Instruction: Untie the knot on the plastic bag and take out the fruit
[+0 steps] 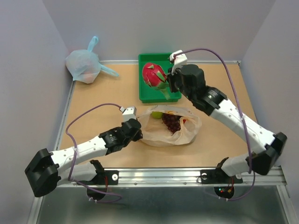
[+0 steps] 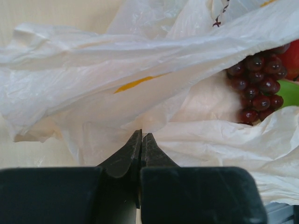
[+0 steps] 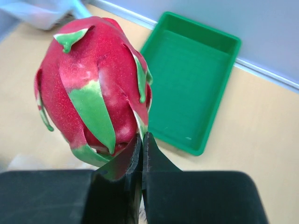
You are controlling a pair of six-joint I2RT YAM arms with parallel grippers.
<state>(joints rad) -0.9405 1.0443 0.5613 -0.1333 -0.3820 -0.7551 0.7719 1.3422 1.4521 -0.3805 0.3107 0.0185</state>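
Note:
The green tray is still empty, so the robot's right gripper will move outward and down into the tray's far end next and release the scale.
The whitish plastic bag (image 1: 177,133) lies open in the middle of the table, with dark purple grapes (image 1: 172,122) and a green piece (image 1: 157,114) showing inside. My left gripper (image 1: 138,134) is shut on the bag's left edge; in the left wrist view the fingertips pinch the plastic bag (image 2: 140,93) beside the grapes (image 2: 257,88). My right gripper (image 1: 168,85) is shut on a green scale of the red dragon fruit (image 1: 153,74) and holds it above the green tray (image 1: 173,95). In the right wrist view the dragon fruit (image 3: 93,84) hangs left of the empty tray (image 3: 191,88).
A pale blue knotted bag (image 1: 84,65) sits at the back left corner. Grey walls close in the table on three sides. A metal rail (image 1: 187,175) runs along the near edge.

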